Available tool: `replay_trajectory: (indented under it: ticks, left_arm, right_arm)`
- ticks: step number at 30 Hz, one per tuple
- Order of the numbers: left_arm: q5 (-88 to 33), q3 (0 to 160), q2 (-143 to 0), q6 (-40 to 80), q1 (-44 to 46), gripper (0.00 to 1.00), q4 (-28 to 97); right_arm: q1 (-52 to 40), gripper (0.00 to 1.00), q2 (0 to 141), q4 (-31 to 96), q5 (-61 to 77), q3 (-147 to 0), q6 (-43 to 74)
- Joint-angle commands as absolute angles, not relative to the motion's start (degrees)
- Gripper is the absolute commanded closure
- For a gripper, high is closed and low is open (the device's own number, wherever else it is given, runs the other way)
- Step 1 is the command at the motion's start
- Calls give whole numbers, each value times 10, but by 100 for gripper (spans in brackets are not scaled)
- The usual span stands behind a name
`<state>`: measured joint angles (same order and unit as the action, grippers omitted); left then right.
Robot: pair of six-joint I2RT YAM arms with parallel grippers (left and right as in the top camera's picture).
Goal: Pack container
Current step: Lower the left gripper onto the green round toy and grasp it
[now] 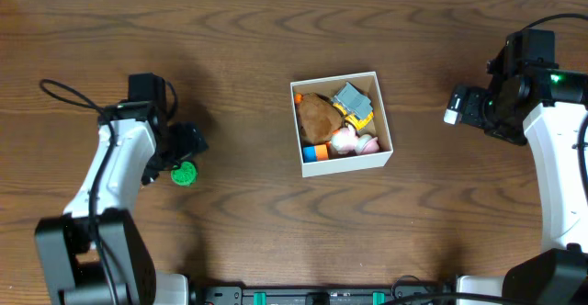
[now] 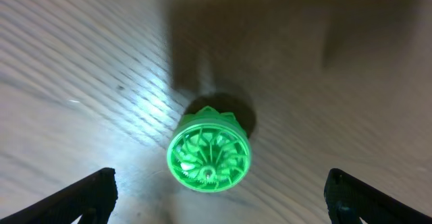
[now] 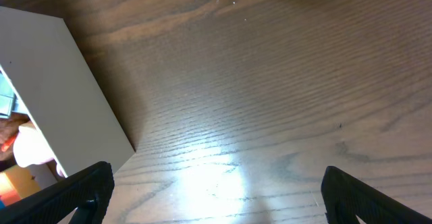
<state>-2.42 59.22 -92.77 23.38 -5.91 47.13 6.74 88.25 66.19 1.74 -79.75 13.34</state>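
My left gripper moves down next until its fingers are on either side of the green ribbed toy's round sides, then closes there. The toy still lies below the open fingers.
The container (image 1: 346,163) is a small white cardboard box at the table's middle, holding several toys: a brown one (image 1: 318,114), a grey-and-yellow one (image 1: 353,102), a pink one (image 1: 345,140) and an orange-and-blue one (image 1: 316,152). A green round ribbed toy (image 1: 185,174) lies on the wood at the left. My left gripper (image 1: 188,149) is open just above it; in the left wrist view the toy (image 2: 208,154) sits between the spread fingers (image 2: 219,196), untouched. My right gripper (image 1: 455,106) is open and empty to the right of the box, whose white wall (image 3: 61,96) shows in the right wrist view.
The table is dark brown wood (image 1: 239,231). A black rail with green clips (image 1: 322,296) runs along the front edge. Both arms' bases stand at the front corners.
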Motion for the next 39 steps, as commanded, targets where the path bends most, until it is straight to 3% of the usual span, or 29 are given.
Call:
replay_trajectory:
  ticks: [1,13,15,19,32,39]
  left_arm:
    - [-35,590,-959,230,-61,2,458]
    - [-54,589,-1027,222,-61,0,431]
    - [-54,589,-1027,222,-61,8,432]
    - [-54,589,-1027,222,-61,35,433]
    - [-54,589,-1027,221,-61,38,441]
    - [-54,589,-1027,221,-61,44,445]
  right_arm:
    - [71,1,883,663,20,-796,127]
    - [71,1,883,665,20,-796,126]
    - [71,1,883,664,20,-796,125]
    - [71,1,883,664,20,-796,125]
    - [71,1,883,665,20,-796,125]
    - [71,1,883,665,20,-796,125]
